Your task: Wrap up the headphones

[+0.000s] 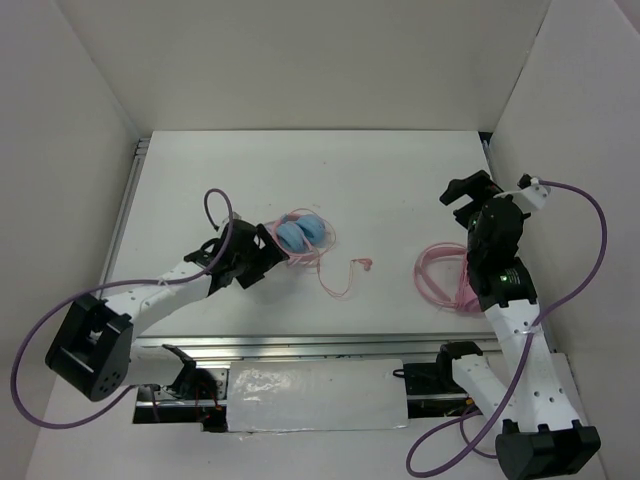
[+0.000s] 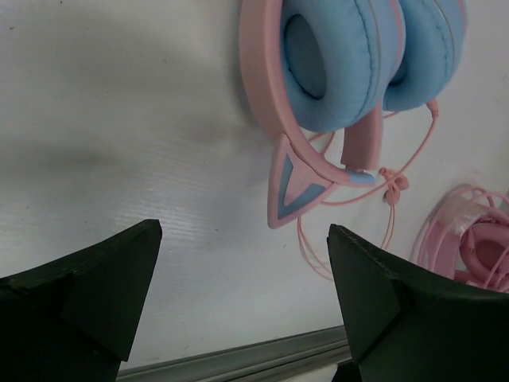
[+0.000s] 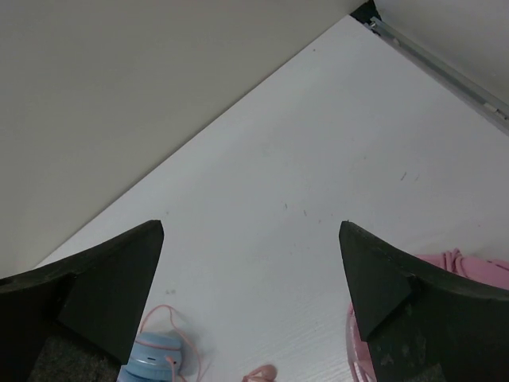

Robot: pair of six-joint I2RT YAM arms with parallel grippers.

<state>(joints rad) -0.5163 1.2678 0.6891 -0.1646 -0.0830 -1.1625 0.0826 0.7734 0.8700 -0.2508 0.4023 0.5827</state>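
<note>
To get onto the headband's bare curve (image 1: 276,233) (image 2: 261,70) beyond the cat ear, my left gripper should reach outward as it lowers.
The headphones (image 1: 302,234) lie folded near the table's middle, with light blue earcups, a pink headband and a thin pink cable (image 1: 340,275) trailing right to a plug. In the left wrist view the headphones (image 2: 350,64) sit just beyond the fingers, showing a pink and blue cat ear. My left gripper (image 1: 268,250) is open and empty, just left of them; it also shows in its own view (image 2: 242,298). My right gripper (image 1: 465,195) is open and empty, raised at the right, far from them; it also shows in its own view (image 3: 250,298). A blue earcup (image 3: 155,358) shows low in the right wrist view.
All-pink headphones with coiled cable (image 1: 445,275) lie at the right by the right arm; they also show in the left wrist view (image 2: 477,239). White walls enclose the table. A metal rail (image 1: 300,345) runs along the near edge.
</note>
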